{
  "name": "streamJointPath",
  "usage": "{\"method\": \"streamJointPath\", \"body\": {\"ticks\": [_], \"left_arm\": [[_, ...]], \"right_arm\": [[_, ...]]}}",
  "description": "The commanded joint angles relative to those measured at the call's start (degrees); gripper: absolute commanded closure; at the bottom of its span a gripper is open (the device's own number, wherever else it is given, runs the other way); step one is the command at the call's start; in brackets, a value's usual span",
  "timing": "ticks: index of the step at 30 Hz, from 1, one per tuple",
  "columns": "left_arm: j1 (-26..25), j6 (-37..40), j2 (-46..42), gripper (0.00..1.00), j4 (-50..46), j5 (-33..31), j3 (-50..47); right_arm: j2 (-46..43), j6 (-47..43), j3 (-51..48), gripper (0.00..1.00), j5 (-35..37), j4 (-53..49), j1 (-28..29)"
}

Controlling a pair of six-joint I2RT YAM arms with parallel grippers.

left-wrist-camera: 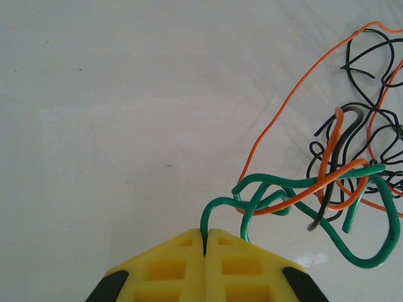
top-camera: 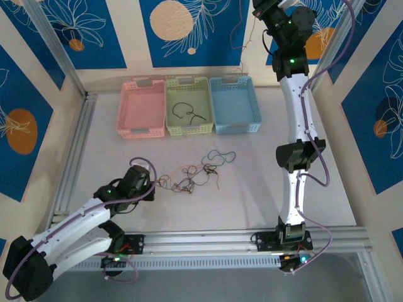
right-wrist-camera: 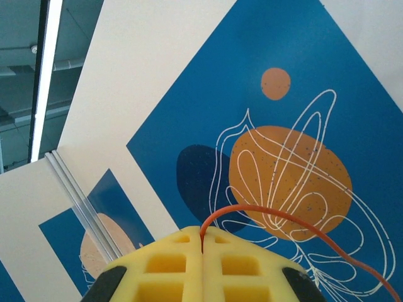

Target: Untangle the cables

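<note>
I should move my right gripper down toward the basket's far edge (top-camera: 230,80) and release the thin orange cable into the empty blue basket, because the basket is below.
The cables lie as a tangle (top-camera: 189,177) of black, orange and green wires on the white table, with a loose curly strand (top-camera: 218,155) just beyond it. My left gripper (top-camera: 151,184) sits low at the tangle's left end. In the left wrist view its yellow fingers (left-wrist-camera: 204,238) are shut on the end of a green cable (left-wrist-camera: 296,184), which is knotted with an orange cable (left-wrist-camera: 296,88) and black ones (left-wrist-camera: 371,63). My right gripper (top-camera: 261,9) is raised high at the back, shut (right-wrist-camera: 203,238) on a thin orange cable (right-wrist-camera: 283,217) that arcs away to the right.
Three baskets stand side by side at the back: pink (top-camera: 142,82), yellow-green (top-camera: 187,80) holding a black cable (top-camera: 187,112), and blue (top-camera: 230,80). Aluminium rails (top-camera: 69,163) frame the table on the left and along the front.
</note>
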Motion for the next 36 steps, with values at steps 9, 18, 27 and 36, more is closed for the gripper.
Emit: {"method": "streamJointPath", "body": {"ticks": [9, 18, 27, 36], "left_arm": [[0.6, 0.8, -0.2, 1.00, 0.6, 0.7, -0.1], [0.7, 0.8, -0.5, 1.00, 0.6, 0.8, -0.2], [0.6, 0.9, -0.6, 1.00, 0.6, 0.7, -0.2], [0.6, 0.8, -0.6, 1.00, 0.6, 0.9, -0.3]], "right_arm": [[-6.5, -0.9, -26.2, 1.00, -3.5, 6.5, 0.4], [-11.8, -2.8, -46.6, 1.00, -3.1, 13.6, 0.2], [-9.3, -4.0, -49.6, 1.00, -1.8, 6.2, -0.8], [-4.5, -5.2, -48.4, 0.82, -3.4, -5.2, -1.1]]}}
